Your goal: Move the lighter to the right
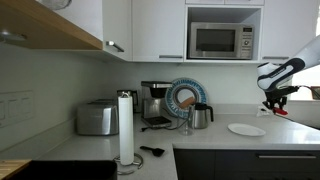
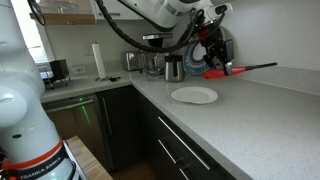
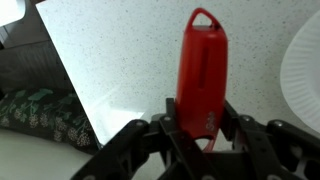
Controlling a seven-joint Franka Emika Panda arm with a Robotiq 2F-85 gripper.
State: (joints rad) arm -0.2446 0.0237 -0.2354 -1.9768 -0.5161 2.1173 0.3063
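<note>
The gripper will next move down toward the bare counter (image 2: 256, 107) beside the white plate to let go of the red lighter (image 2: 222, 72), because the lighter is still in the air above that clear spot.
The red lighter (image 3: 203, 70) is clamped between my gripper's black fingers (image 3: 200, 125) in the wrist view, its handle pointing away over the pale speckled counter. In an exterior view the gripper (image 2: 212, 62) holds the lighter (image 2: 222, 72) in the air above the counter, with a thin dark rod sticking out to the right. In an exterior view the gripper (image 1: 275, 103) is at the far right, above the counter, with a bit of red lighter (image 1: 274, 110) beneath it.
A round white plate (image 2: 194, 95) lies on the counter below and left of the gripper; it also shows in an exterior view (image 1: 246, 129) and the wrist view (image 3: 305, 70). A steel kettle (image 1: 201, 116), coffee maker (image 1: 155, 103), toaster (image 1: 97, 118) and paper towel roll (image 1: 126, 126) stand further along.
</note>
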